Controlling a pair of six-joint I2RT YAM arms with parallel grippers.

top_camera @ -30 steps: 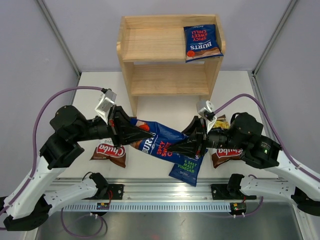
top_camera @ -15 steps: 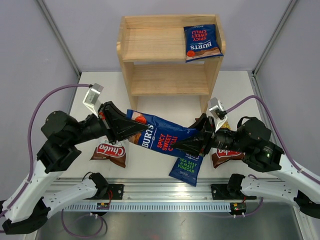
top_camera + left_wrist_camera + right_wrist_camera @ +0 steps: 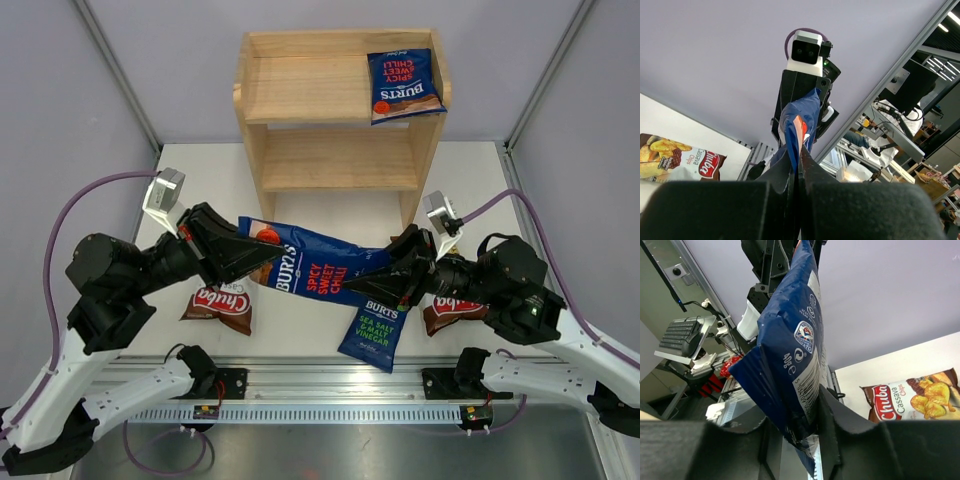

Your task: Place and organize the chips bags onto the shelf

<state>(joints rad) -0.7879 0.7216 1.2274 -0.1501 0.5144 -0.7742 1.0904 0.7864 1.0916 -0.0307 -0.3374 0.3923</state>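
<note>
Next, the right gripper lifts its bag outward to the empty space on the shelf's top level beside the Burts bag, then lowers and releases it there.
A dark blue Burts chips bag [image 3: 320, 270] with a red label hangs stretched above the table between both grippers. My left gripper [image 3: 266, 262] is shut on its left end; in the left wrist view the fingers [image 3: 812, 175] pinch the bag's edge [image 3: 800, 117]. My right gripper [image 3: 366, 284] is shut on its right end, and the right wrist view shows the jaws around the bag's lower corner [image 3: 790, 350]. The wooden shelf [image 3: 255, 120] stands at the far side, with one Burts bag [image 3: 405, 85] on its top tier at the right.
A green-lettered sea salt Burts bag [image 3: 370, 330] lies on the table under the held one. One Chuba bag [image 3: 218, 300] lies near the left arm, another Chuba bag [image 3: 455, 310] under the right arm. The shelf's lower tier [image 3: 335, 160] holds nothing.
The held bag has stayed stretched out between the grippers, face up. The left arm has drawn back to the left and the right arm has shifted right.
</note>
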